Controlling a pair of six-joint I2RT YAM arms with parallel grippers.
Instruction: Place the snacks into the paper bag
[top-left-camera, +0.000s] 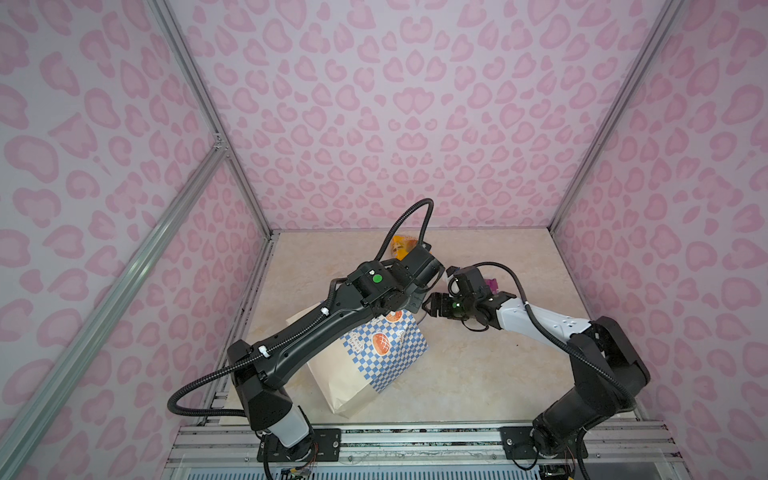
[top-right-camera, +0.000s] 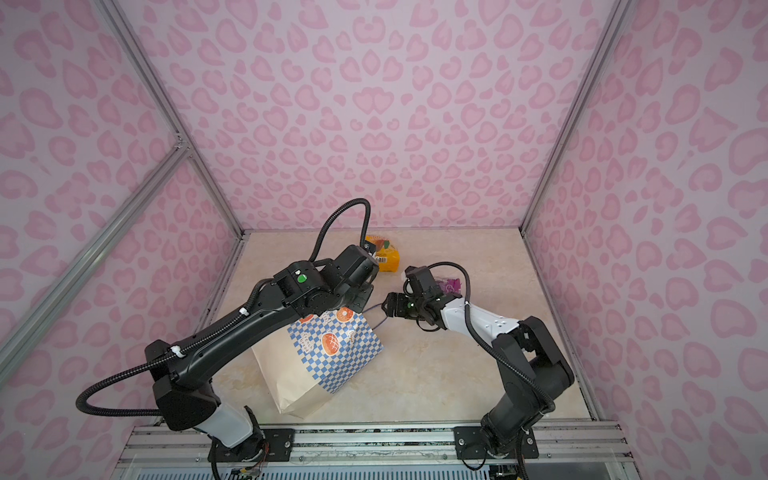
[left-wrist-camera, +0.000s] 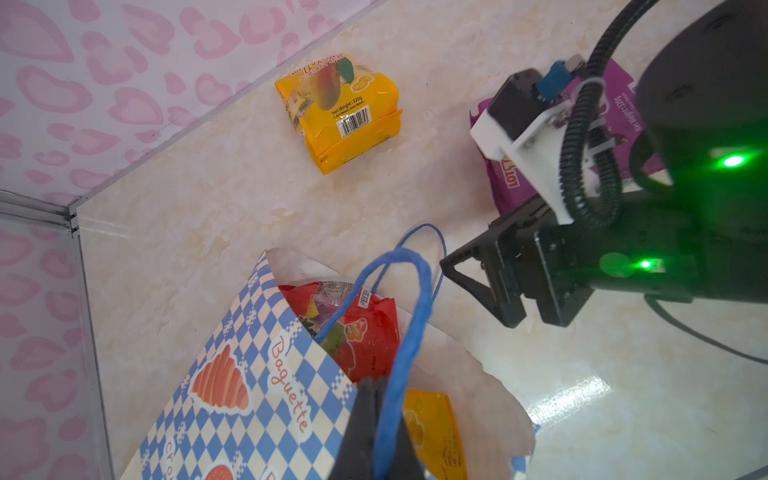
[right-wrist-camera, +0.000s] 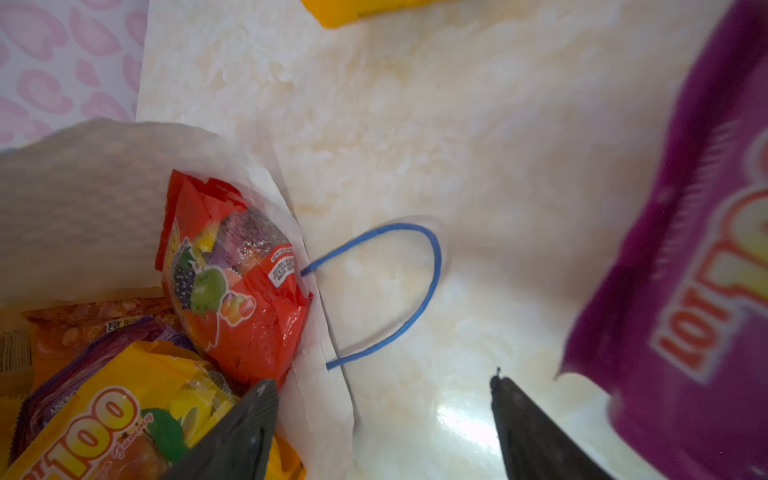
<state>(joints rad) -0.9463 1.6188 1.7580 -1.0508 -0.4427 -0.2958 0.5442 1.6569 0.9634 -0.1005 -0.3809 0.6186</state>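
Observation:
The thin handle lies on the table below my right gripper's open fingers. My right gripper will next move down toward the bag's opening and close on the thin blue handle's bend (right-wrist-camera: 436, 254).
The paper bag (top-left-camera: 374, 365) (top-right-camera: 316, 365) lies tilted on the table, mouth toward the right. My left gripper (left-wrist-camera: 378, 384) is shut on its thick blue cord handle (left-wrist-camera: 415, 299). Inside the bag lie a red fruit-print packet (left-wrist-camera: 365, 328) (right-wrist-camera: 241, 291), a yellow packet (right-wrist-camera: 104, 411) and others. My right gripper (right-wrist-camera: 380, 384) (top-left-camera: 432, 305) stands open at the bag's mouth, holding nothing. One finger is over the bag's inside and the other over the table. A yellow packet (left-wrist-camera: 345, 112) (top-right-camera: 384, 255) and a purple packet (right-wrist-camera: 685, 270) (top-left-camera: 490, 286) lie on the table.
The bag's second, thin blue handle (right-wrist-camera: 415, 291) lies flat on the marble tabletop (top-left-camera: 478, 374). Pink patterned walls (top-left-camera: 374, 124) close in the back and both sides. The yellow packet lies near the back wall. The purple one is partly hidden behind my right wrist.

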